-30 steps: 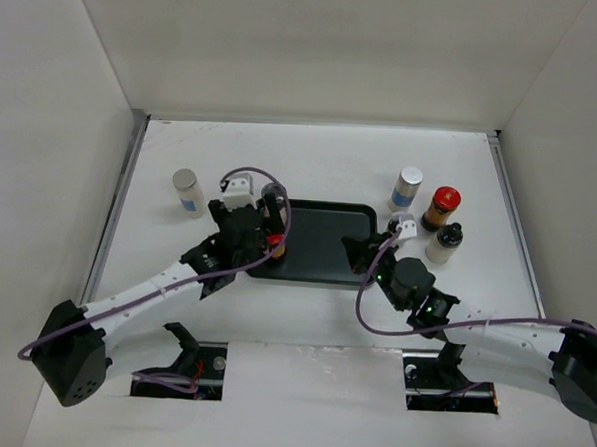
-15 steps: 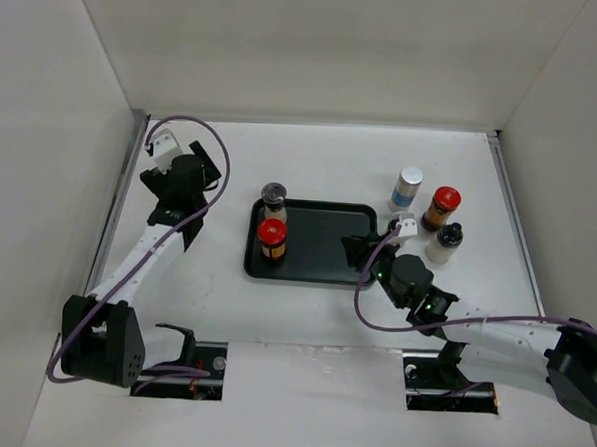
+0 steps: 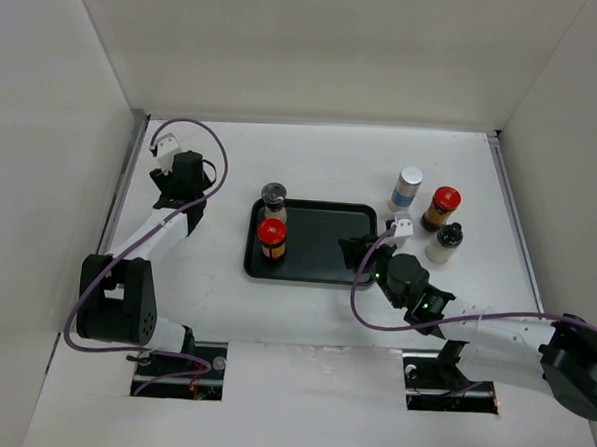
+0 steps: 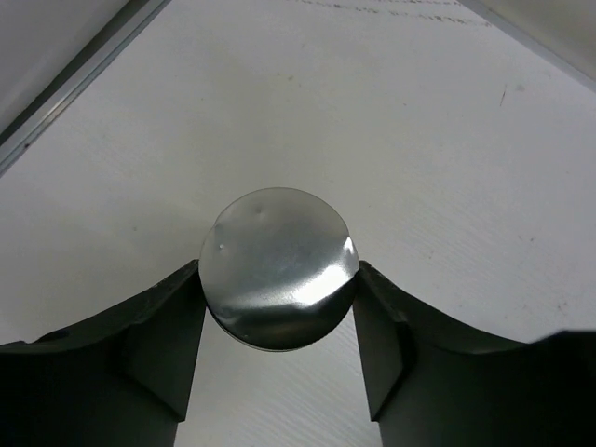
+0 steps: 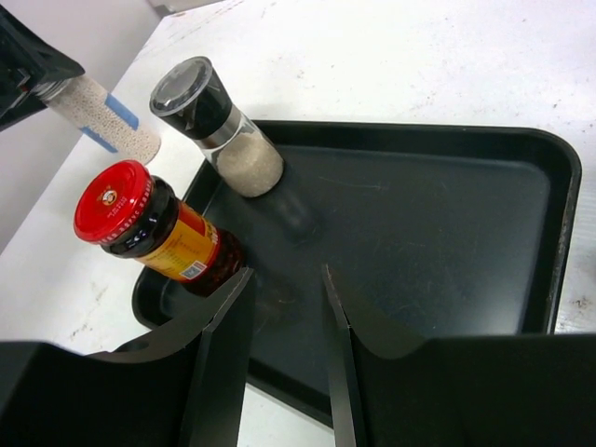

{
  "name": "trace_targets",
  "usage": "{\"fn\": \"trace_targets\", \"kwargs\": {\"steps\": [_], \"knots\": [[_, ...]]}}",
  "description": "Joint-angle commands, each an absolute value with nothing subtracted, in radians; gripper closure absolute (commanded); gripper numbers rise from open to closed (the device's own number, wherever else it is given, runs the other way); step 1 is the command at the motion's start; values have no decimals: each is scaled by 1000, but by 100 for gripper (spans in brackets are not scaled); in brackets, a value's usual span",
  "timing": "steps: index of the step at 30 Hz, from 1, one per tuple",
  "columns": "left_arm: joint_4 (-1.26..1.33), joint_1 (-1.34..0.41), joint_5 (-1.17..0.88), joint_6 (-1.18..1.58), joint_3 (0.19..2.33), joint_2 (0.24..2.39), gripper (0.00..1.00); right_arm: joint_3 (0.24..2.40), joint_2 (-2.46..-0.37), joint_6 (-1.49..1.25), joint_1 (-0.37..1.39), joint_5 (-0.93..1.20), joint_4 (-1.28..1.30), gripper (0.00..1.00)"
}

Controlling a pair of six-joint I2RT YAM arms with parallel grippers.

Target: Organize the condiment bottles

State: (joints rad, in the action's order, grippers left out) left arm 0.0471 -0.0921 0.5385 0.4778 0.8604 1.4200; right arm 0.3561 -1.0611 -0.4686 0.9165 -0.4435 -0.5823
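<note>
Next I need to lift the shaker in my left gripper to the right in the top view, over the bare bottom of the tray beside the grinder, then lower and release it.
A silver cap [image 4: 277, 265] of a white shaker fills the left wrist view, and my left gripper [image 4: 279, 276] is shut on it, both fingers pressed to its sides. The right wrist view shows that shaker's white body with a blue label [image 5: 101, 119] standing on the table left of the tray. In the top view my left gripper [image 3: 181, 180] covers it at the far left. A red-lidded jar [image 3: 272, 238] and a black-capped grinder [image 3: 274, 197] stand on the black tray [image 3: 322, 243]. My right gripper [image 3: 362, 253] hangs open over the tray's right part, nothing between its fingers [image 5: 228, 326].
Right of the tray stand a white silver-capped cylinder [image 3: 406, 188], a red-lidded jar [image 3: 441, 208] and a black-capped bottle [image 3: 445, 242]. White walls close in the table on the left, back and right. The tray's raised rim [image 5: 559, 233] lies below my right fingers.
My left arm has swung from the tray's left end to the far left and shut on the white shaker. My right gripper has barely moved.
</note>
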Motion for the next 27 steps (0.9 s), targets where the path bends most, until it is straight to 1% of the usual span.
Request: {"fn": "trace_targets", "kwargs": {"steps": [1,3,5,9,13,18,20,27], "knots": [[112,-87,534,469,902,1413,50,387,-1051,-469,918,-434,-607,59],[117,-96,538,468,896,1381,61,384,-1046,-466,918,-439,-615,59],[118,-117,545,462,885,1320,65,382,-1046,-471,918,-437,-608,59],[120,-192,598,439,882,1159,66,379,-1032,-465,918,-443,-615,59],[114,-329,627,382,958,1068,67,371,-1016,-474,912,-462,-607,60],[127,-559,627,321,1115,1110,67,357,-999,-474,901,-500,-608,60],[170,-638,626,302,1144,1138,67,357,-986,-471,898,-505,-606,60],[258,-786,618,299,1178,1302,67,339,-945,-474,880,-531,-603,60]]}}
